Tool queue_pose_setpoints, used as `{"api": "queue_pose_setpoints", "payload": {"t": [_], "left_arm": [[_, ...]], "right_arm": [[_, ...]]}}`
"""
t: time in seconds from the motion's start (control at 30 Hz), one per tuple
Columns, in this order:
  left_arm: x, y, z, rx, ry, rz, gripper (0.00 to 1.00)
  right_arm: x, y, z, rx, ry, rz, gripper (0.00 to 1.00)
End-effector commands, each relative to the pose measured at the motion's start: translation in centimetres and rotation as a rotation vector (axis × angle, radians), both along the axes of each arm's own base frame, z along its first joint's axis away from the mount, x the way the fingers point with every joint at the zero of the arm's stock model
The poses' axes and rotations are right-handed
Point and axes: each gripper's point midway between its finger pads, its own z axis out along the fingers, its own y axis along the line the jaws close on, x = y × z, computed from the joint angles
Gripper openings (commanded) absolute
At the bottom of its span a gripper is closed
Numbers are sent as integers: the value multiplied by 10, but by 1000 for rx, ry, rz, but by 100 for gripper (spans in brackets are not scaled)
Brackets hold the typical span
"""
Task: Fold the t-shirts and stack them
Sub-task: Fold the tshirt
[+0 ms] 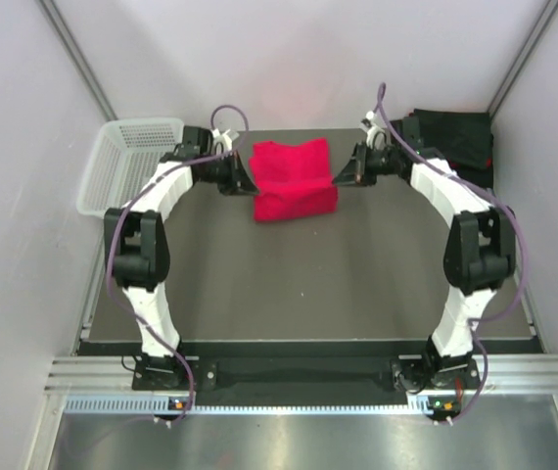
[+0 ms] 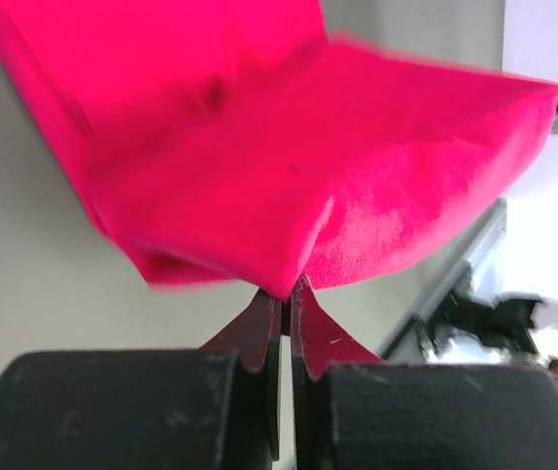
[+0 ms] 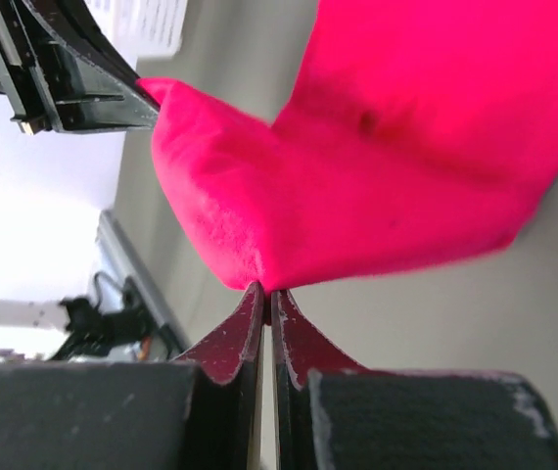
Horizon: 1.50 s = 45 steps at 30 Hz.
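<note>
I should next move the pinched edge in my left gripper outward and down and let go, since the shirt's still uncovered far corner (image 1: 260, 152) is outward of and below that gripper.
The red t-shirt (image 1: 294, 179) is bunched into a folded bundle at the back middle of the dark table (image 1: 308, 284). Its upper layer is stretched between both grippers. My left gripper (image 1: 244, 177) is shut on the shirt's left edge. In the left wrist view the jaws (image 2: 287, 294) pinch a corner of red cloth (image 2: 308, 166). My right gripper (image 1: 342, 174) is shut on the right edge. Its jaws (image 3: 265, 291) pinch the red cloth (image 3: 387, 186) in the right wrist view. Black t-shirts (image 1: 452, 137) lie in a heap at the back right corner.
A white mesh basket (image 1: 127, 162) stands on the table's back left corner. Pale walls close in on the left, right and back. The arm bases are bolted to the rail (image 1: 299, 372) at the near edge.
</note>
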Motion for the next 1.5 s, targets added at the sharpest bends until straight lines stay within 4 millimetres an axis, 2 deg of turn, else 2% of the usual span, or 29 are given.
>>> {"api": "queue_pose_setpoints", "payload": {"t": [0.0,0.03,0.07,0.1,0.13,0.17,0.2,0.23,0.27,0.3,0.33,0.37,0.43,0.47,0.5,0.53,0.57,0.6,0.63,0.67,0.7,0.73,0.87,1.13,1.17,1.23,1.27,1.33,1.47], "left_arm": [[53,-1,4,15,-137,-10,0],[62,-1,3,20,-153,-9,0],[72,-1,2,22,-170,-7,0],[92,-1,-2,24,-198,1,0],[104,1,-4,19,-216,10,0],[123,0,11,7,-275,18,0],[139,0,-16,16,-253,30,0],[158,2,-17,17,-300,49,0],[174,3,-18,16,-335,64,0],[197,3,-25,13,-387,78,0],[220,6,-21,27,-470,114,9],[234,9,-23,41,-509,142,17],[265,23,-19,147,-596,269,29],[267,27,-20,195,-594,299,41],[265,25,-3,234,-634,302,44],[263,28,5,257,-644,314,45],[258,31,1,285,-625,328,48],[253,33,26,291,-645,353,50],[249,34,30,298,-638,360,52],[237,30,20,291,-602,326,52],[229,26,38,280,-625,305,52],[222,25,37,284,-612,295,52],[183,11,17,239,-498,153,50],[120,-15,-4,-6,-322,-94,42],[113,-17,-17,-28,-272,-99,42],[105,-25,-22,-100,-219,-107,42],[99,-27,-37,-122,-168,-110,42],[95,-31,-45,-169,-101,-102,42],[97,-35,-70,-175,-71,-106,42]], "right_arm": [[52,-3,-3,-7,-106,-25,0],[67,0,10,7,-151,-26,0],[80,2,-8,1,-133,-32,0],[94,3,-6,6,-165,-39,0],[112,6,11,28,-217,-47,0],[128,9,-15,29,-193,-50,0],[144,10,-16,39,-226,-57,0],[167,12,6,50,-300,-80,0],[183,15,-27,45,-277,-88,4],[197,19,-28,59,-320,-87,8],[219,20,5,63,-443,-102,14],[230,24,-22,45,-441,-105,33],[248,21,-12,17,-522,-173,49],[247,22,7,19,-564,-178,57],[243,20,15,11,-574,-174,59],[240,15,7,-29,-567,-176,60],[230,10,34,-46,-587,-185,62],[224,8,36,-68,-586,-178,63],[216,3,23,-110,-574,-156,64],[205,0,31,-127,-562,-145,64],[202,-7,26,-142,-543,-147,65],[197,-11,15,-152,-505,-139,65],[184,-20,-34,-130,-337,-106,68],[173,-9,-89,-12,-181,-59,69],[170,-8,-96,-12,-160,-50,69],[165,-9,-101,-25,-149,-43,69],[163,-7,-99,-15,-155,-33,69],[159,-10,-110,-15,-117,-32,69],[156,-13,-129,-23,-74,-41,69]]}}
